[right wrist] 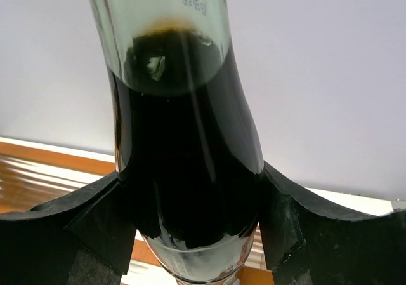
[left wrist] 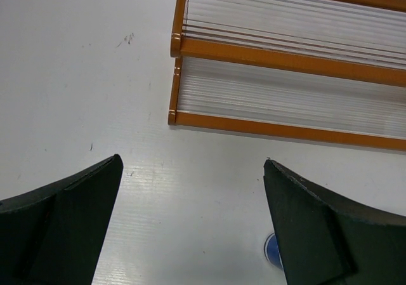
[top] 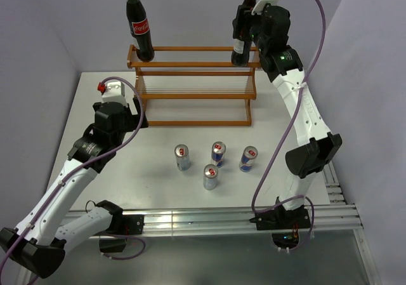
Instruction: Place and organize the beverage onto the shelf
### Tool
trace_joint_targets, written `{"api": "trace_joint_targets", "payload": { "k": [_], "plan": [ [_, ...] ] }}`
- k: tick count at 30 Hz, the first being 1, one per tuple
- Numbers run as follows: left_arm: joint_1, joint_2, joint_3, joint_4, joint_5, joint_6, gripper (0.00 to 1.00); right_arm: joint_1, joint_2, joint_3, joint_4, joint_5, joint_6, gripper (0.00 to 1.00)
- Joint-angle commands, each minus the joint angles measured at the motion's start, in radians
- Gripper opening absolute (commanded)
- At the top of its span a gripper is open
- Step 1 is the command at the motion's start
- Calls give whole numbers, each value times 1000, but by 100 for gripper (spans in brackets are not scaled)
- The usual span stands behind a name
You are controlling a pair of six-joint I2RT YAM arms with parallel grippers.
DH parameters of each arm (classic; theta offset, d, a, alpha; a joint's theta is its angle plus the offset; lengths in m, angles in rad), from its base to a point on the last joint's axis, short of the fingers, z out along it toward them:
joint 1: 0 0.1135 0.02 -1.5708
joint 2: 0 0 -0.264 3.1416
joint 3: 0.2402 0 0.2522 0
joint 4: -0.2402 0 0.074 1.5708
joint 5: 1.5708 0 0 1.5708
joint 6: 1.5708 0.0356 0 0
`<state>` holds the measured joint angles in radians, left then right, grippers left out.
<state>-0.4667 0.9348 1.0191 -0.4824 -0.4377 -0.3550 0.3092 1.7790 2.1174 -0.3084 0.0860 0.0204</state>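
Next, my right gripper will ease outward and to the right in the top view and release the second cola bottle, since the end of the shelf's top level lies that way from it.
The wooden shelf point(top: 190, 96) stands at the back of the table. One cola bottle point(top: 140, 32) stands upright on the left end of its top tier. My right gripper point(top: 245, 30) is shut on the second cola bottle point(top: 240, 51), which is at the right end of the top tier; in the right wrist view both fingers point(right wrist: 82, 221) press the dark bottle point(right wrist: 187, 158). Four slim cans point(top: 182, 157) point(top: 218, 153) point(top: 248, 159) point(top: 210, 176) stand on the table in front. My left gripper point(left wrist: 190, 190) is open and empty above the table by the shelf's point(left wrist: 273, 56) front left corner.
The white table point(top: 95, 139) ends at an aluminium rail point(top: 209, 218) at the near edge. Grey walls close in on the left, back and right. A blue sliver of a can point(left wrist: 273, 250) shows by my left gripper's right finger.
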Motion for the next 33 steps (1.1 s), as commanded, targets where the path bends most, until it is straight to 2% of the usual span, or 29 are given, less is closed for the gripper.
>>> {"api": "trace_joint_targets", "payload": {
  "k": [1,14,24,33],
  "plan": [
    [3,7,4,30,17,10,99,-38,-52,138,264,-57,35,0],
    [5,6,1,38,40,5,99,-99,37,142,296,-117,10,0],
    [5,-2,-4,45,57,8,100,-124,51,79,359,-147,-35,0],
    [5,-4,-7,48,57,11,99,-145,63,50,359,-155,13,0]
  ]
}}
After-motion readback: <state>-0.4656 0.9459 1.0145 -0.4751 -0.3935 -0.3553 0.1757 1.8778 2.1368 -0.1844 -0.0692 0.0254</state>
